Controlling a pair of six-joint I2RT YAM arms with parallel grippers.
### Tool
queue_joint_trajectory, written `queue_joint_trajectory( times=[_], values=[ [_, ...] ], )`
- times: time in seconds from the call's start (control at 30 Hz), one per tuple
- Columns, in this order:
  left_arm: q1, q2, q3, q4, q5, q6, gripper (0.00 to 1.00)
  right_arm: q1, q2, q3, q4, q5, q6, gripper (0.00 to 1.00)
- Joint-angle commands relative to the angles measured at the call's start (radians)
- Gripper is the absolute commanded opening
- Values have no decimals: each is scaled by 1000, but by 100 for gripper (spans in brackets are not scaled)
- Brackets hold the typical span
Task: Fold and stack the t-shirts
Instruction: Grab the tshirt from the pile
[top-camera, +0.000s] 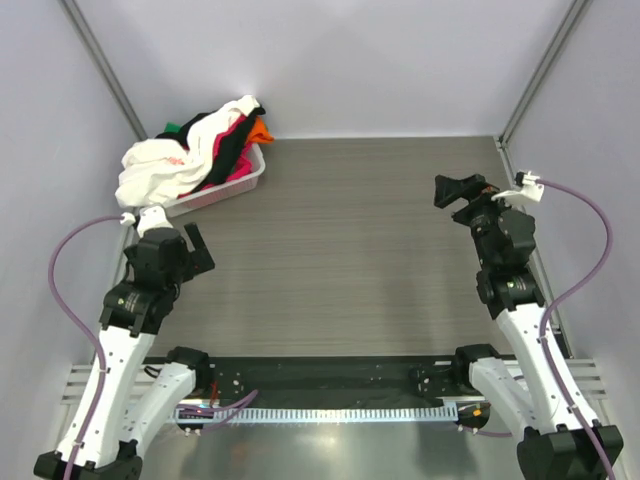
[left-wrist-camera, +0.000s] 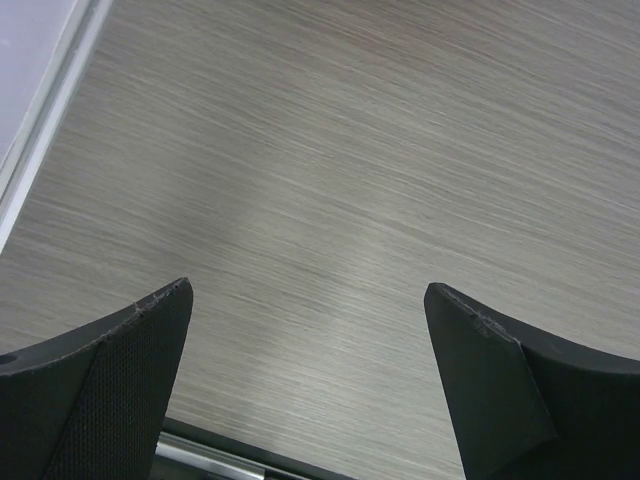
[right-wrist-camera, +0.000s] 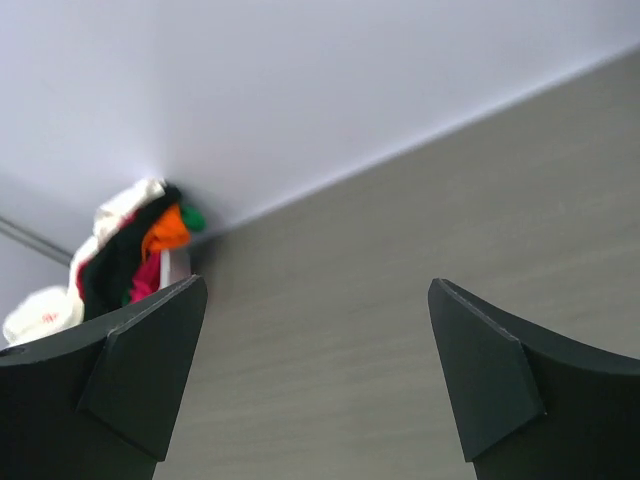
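Observation:
The white t-shirt's near corner hangs over the edge of the bin. I need to move my left gripper outward and to its left in the top view, onto that corner.
A heap of t-shirts fills a small white bin at the table's far left corner: a white one on top, with black, magenta-pink, orange and green ones under it. The heap also shows far off in the right wrist view. My left gripper is open and empty, high over bare table in front of the bin. My right gripper is open and empty at the far right, facing left toward the heap. Both wrist views show the jaws spread wide with nothing between them.
The wood-grain table is walled by pale panels on the left, back and right. A metal post stands behind the bin and another at the far right corner. The arms' base rail runs along the near edge.

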Motion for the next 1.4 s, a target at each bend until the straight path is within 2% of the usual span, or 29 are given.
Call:
queue_joint_trajectory(
  times=[0.0,0.07,0.2,0.33,0.6,0.7,0.8,0.9,1.07,1.2,1.37],
  values=[
    [-3,-10,28,-21,-67,-26,100,0,49,89,-304,-72,59,100],
    [-3,-7,21,-13,-55,-28,100,0,45,115,-335,-72,51,100],
    [-3,10,13,-2,-55,-30,99,0,31,114,-403,-171,106,100],
    [-3,17,10,15,-43,-60,100,8,13,54,-444,-266,148,100],
    [-3,83,49,90,-180,-94,100,14,-127,-127,-475,-369,162,100],
    [-1,161,91,155,-216,-50,100,16,-170,-147,-486,-389,166,100],
    [19,305,190,219,-248,-10,100,14,-179,-125,-533,-388,131,100],
    [92,505,344,229,-236,-5,100,16,-164,-104,-595,-382,99,100],
    [272,790,626,165,-127,-80,100,17,-174,-157,-607,-449,105,100],
    [365,988,737,131,-49,-114,98,16,-204,-190,-608,-471,94,100],
    [476,1093,751,166,42,-128,98,16,-207,-228,-599,-478,84,100]
  ],
)
